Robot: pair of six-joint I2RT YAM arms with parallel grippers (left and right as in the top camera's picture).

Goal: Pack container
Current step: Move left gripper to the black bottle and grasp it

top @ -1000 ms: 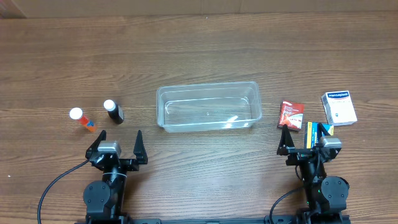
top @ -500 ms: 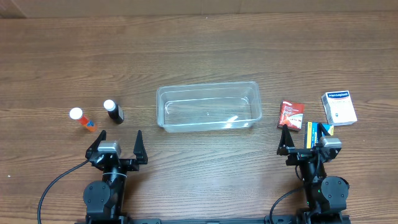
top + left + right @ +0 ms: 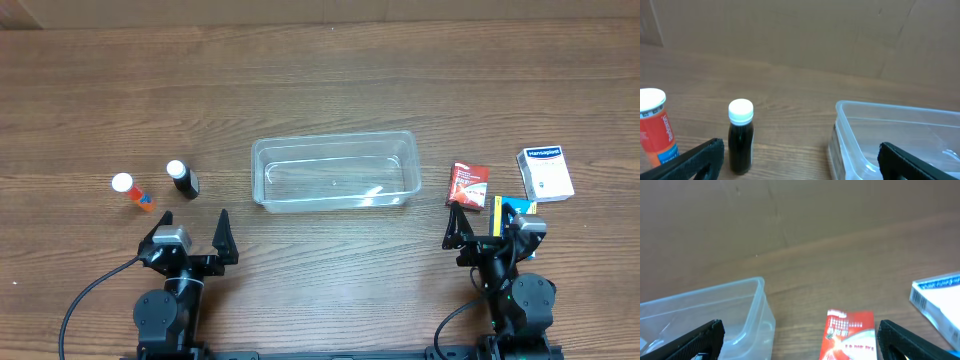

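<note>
I should move my left gripper outward, tilting it down, over the black bottle's white cap (image 3: 176, 168) to close there, since the bottle stands upright with its cap end topmost.
The clear plastic container (image 3: 334, 175) sits empty at the table's middle. It also shows in the left wrist view (image 3: 890, 135) and the right wrist view (image 3: 705, 310). My left gripper (image 3: 192, 222) is open and empty, in front of a black bottle with a white cap (image 3: 182, 179) (image 3: 740, 137) and an orange bottle (image 3: 132, 191) (image 3: 655, 127). My right gripper (image 3: 486, 222) is open and empty, in front of a red packet (image 3: 467, 185) (image 3: 849, 335). In the wrist views the left jaws (image 3: 800, 165) and right jaws (image 3: 800, 340) hold nothing.
A white-and-blue plaster box (image 3: 545, 173) (image 3: 940, 305) lies at the right. A blue-and-yellow box (image 3: 515, 210) lies partly under the right gripper. The table is brown wood; a cardboard wall stands behind it.
The right gripper has shifted very slightly towards the near edge. Nothing else has moved.
</note>
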